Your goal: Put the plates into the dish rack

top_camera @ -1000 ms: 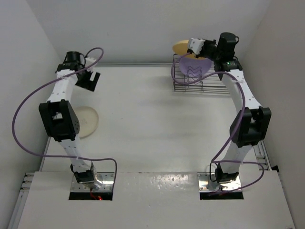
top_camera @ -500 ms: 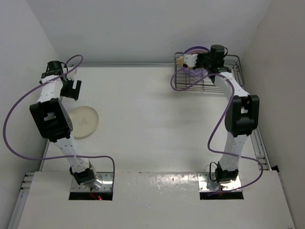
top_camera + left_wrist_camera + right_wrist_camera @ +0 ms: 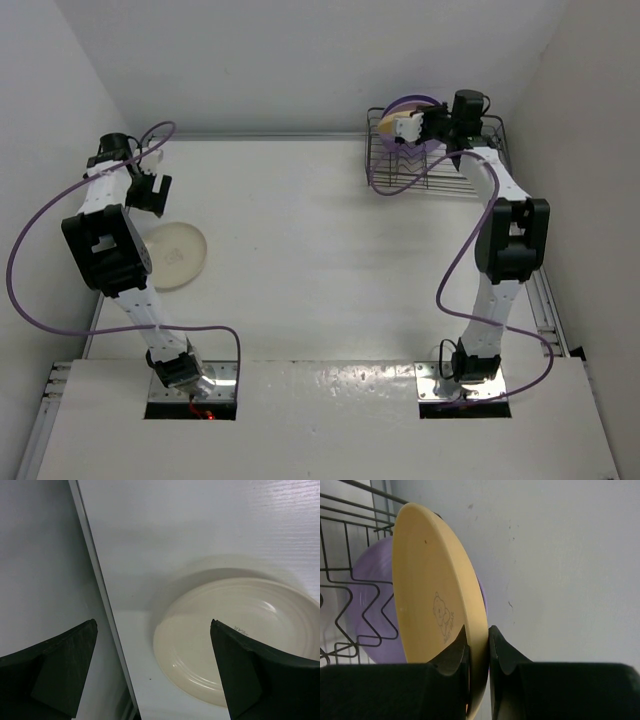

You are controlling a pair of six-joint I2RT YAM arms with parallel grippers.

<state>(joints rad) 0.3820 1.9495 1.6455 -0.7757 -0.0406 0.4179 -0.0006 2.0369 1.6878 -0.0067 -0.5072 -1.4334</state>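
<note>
I should move the orange-yellow plate in my right gripper down next, into the rack's end (image 3: 397, 139) (image 3: 389, 611) beside the lavender plate, because the orange-yellow plate is still above the wires.
The grey wire dish rack (image 3: 470, 170) stands at the back right. A lavender plate (image 3: 432, 146) stands upright in it; it also shows in the right wrist view (image 3: 370, 615) behind the zigzag dividers. I can make out another purple plate behind it. My right gripper (image 3: 414, 126) is shut on the rim of the orange-yellow plate (image 3: 430, 595), held on edge over the rack's left end, against the lavender one. The cream-white plate (image 3: 176, 255) lies flat on the table at the left. My left gripper (image 3: 151, 190) is open and empty just behind it, and the plate (image 3: 240, 635) shows between its fingers.
The left wall and the table's left edge strip (image 3: 100, 605) run close beside my left gripper. The back wall (image 3: 560, 555) stands right behind the rack. Purple cables loop off both arms.
My left arm swung left and down over the cream-white plate. My right gripper lowered the orange-yellow plate above the rack toward its left end, then shifted slightly right.
</note>
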